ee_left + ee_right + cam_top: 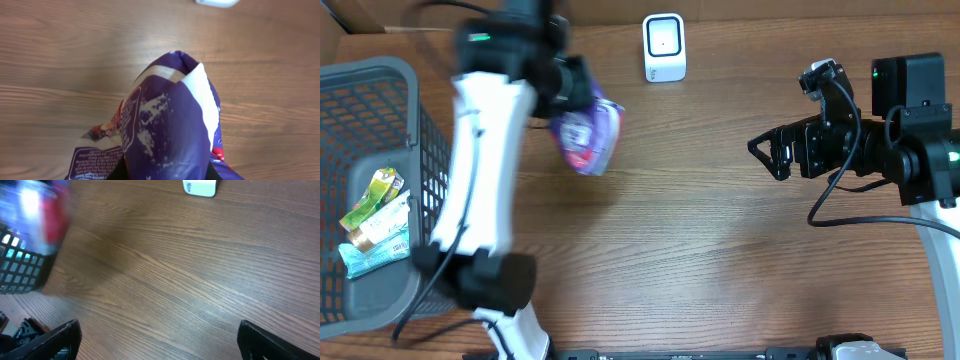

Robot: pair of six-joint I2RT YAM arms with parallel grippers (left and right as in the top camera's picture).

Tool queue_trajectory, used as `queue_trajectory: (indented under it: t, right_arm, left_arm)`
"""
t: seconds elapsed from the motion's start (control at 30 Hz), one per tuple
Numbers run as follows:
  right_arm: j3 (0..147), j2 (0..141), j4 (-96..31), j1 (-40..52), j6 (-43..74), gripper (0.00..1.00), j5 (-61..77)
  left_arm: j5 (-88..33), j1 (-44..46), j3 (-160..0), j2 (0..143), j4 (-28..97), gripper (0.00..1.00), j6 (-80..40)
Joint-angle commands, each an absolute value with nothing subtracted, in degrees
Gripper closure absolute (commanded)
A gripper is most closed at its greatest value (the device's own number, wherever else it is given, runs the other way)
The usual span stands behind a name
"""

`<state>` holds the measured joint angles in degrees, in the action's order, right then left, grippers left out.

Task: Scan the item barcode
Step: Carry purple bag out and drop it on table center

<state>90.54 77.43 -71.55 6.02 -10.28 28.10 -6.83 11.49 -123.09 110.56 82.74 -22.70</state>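
Observation:
The bare wood before the scanner is clear, so next my left gripper should go down and to the right in the overhead view and release the bag there.
A purple snack bag [588, 135] hangs above the wooden table with my left gripper [568, 92] shut on its top end. The bag [170, 125] fills the left wrist view, printed text facing left, and the left gripper [167, 176] pinches it at the bottom edge. I see no barcode. The white scanner [664, 47] stands at the far edge, right of the bag, and shows as a sliver [216, 2] at the top. My right gripper [762, 152] hovers open at the right with nothing in it; its fingertips [62, 339] are spread wide over bare wood.
A grey mesh basket [380, 75] sits at the left edge with several snack packets [375, 215] inside. In the right wrist view I see the basket [20, 267], the blurred bag [40, 215] and the scanner [200, 187].

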Motion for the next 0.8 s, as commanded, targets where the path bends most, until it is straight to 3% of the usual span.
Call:
queue_trajectory:
  t: [0.0, 0.37, 0.43, 0.57, 0.63, 0.67, 0.77]
  right_arm:
    - [91.9, 77.4, -70.9, 5.8, -10.5, 0.00, 28.6]
    - [91.9, 77.4, -69.8, 5.8, -10.6, 0.00, 28.6]
    - [91.9, 77.4, -69.9, 5.8, -10.5, 0.00, 28.6]
    - [91.9, 77.4, -69.9, 5.8, -10.5, 0.00, 28.6]
    - [91.9, 77.4, -69.9, 5.8, -10.5, 0.00, 28.6]
    - [91.9, 77.4, -69.9, 5.8, -10.5, 0.00, 28.6]
    - [91.9, 77.4, -69.9, 5.8, -10.5, 0.00, 28.6]
  left_arm:
    - [-8.5, 15.9, -117.3, 114.8, 79.9, 0.96, -29.9]
    - [-15.1, 25.5, -113.7, 130.1, 76.7, 0.93, -30.9]
    - [-15.1, 25.6, -113.7, 130.2, 76.7, 0.83, -30.1]
    - [-15.1, 24.8, -115.5, 129.4, 78.0, 0.24, -26.9]
    - [-15.0, 24.0, -117.9, 129.2, 80.5, 0.07, -25.6]
    - [-14.9, 23.5, -119.8, 129.1, 82.3, 0.00, -25.0]
    - [-14.2, 21.7, -126.4, 129.1, 87.7, 0.00, -24.2]
